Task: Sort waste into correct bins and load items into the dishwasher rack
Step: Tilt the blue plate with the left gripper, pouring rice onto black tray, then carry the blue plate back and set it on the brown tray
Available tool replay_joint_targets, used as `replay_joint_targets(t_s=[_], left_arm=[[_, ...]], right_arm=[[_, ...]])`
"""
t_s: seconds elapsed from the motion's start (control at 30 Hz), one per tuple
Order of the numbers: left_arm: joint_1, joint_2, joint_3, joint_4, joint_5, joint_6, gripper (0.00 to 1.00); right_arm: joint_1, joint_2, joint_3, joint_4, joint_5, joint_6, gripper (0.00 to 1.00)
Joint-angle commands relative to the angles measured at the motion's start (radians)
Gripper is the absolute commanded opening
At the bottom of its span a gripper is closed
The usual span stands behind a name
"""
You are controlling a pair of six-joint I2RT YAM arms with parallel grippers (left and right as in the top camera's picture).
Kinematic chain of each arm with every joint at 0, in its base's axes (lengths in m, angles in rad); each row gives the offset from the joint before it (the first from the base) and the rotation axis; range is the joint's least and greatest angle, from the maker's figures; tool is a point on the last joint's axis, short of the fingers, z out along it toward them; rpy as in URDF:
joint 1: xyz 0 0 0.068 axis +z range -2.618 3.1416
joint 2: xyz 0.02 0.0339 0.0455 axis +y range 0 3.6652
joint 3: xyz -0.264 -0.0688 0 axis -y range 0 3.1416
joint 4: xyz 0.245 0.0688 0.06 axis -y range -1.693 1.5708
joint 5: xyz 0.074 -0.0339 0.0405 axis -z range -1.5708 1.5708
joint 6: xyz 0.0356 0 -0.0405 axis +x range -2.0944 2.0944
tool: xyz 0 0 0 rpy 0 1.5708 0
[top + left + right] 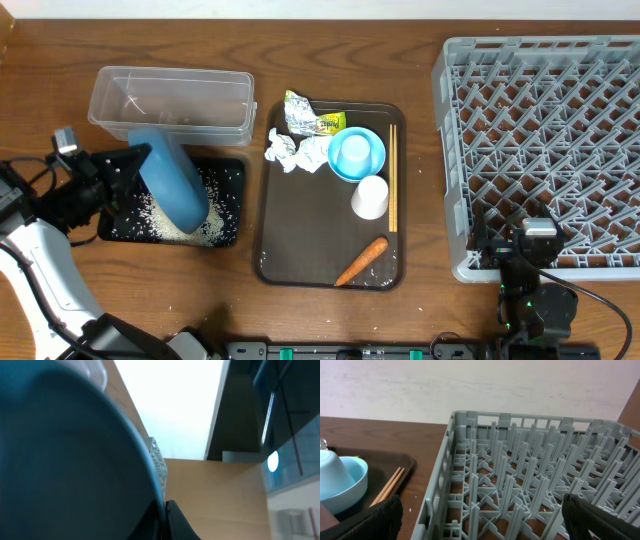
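The serving tray's bare patch (308,228) is to the right of the dish (176,187) in the overhead view. My left gripper should next move the dish across to that patch, lower it level and let it go.
My left gripper (141,163) is shut on the rim of the large blue dish (176,187) and holds it tilted on edge over the black tray (232,166). White rice (168,226) lies scattered in that tray. In the left wrist view the dish (65,460) fills the left side, pinched in the gripper (164,511). Behind the tray stands the clear tub (170,100). My right gripper (522,230) (482,527) hangs open over the near left corner of the grey rack (545,140) (520,460), holding nothing.
The brown serving tray (300,235) carries crumpled paper (284,150), a yellow-green wrapper (310,119), a light-blue bowl (357,154) (351,485), a white cup (369,197), chopsticks (392,176) (390,485) and a carrot (362,260). A few rice grains lie on the brown tray by the carrot.
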Motion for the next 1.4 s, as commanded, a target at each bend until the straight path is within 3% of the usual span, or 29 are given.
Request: replay_joint_targets(t_s=[0.0,0.07,0.17,0.27,0.47,0.7,1.0,1.23,1.37], left_arm=[[-0.001,-0.002,0.000,-0.005,-0.015,-0.026,0.06],[-0.004,-0.002,0.000,-0.004,0.130,0.040,0.06],[-0.005,-0.001,0.000,0.026,0.002,0.016,0.06],[-0.020,-0.002,0.000,-0.006,0.076,0.037,0.06],[-0.061,-0.030,0.000,-0.057,0.054,0.028,0.06],[-0.194,-0.189,0.000,-0.097,-0.222,-0.006,0.06],[-0.681,-0.422,0.000,-0.117,-0.709,-0.122,0.06],[-1.092,-0.360,0.000,-0.113,-1.051,-0.165,0.06],[-1.276,-0.254,0.000,-0.070,-1.156,-0.182,0.06]], right_arm=[[-0.002,-0.006,-0.002,-0.003,-0.005,0.013,0.99],[-0.002,-0.006,-0.002,-0.003,-0.005,0.013,0.99],[-0.002,-0.006,-0.002,-0.003,-0.005,0.013,0.99],[-0.002,-0.006,-0.002,-0.003,-0.005,0.013,0.99],[-0.002,-0.006,-0.002,-0.003,-0.005,0.013,0.99],[-0.002,-0.006,-0.002,-0.003,-0.005,0.013,0.99],[-0.002,-0.006,-0.002,-0.003,-0.005,0.013,0.99],[-0.002,-0.006,-0.002,-0.003,-0.005,0.013,0.99],[-0.002,-0.006,-0.002,-0.003,-0.005,0.013,0.99]])
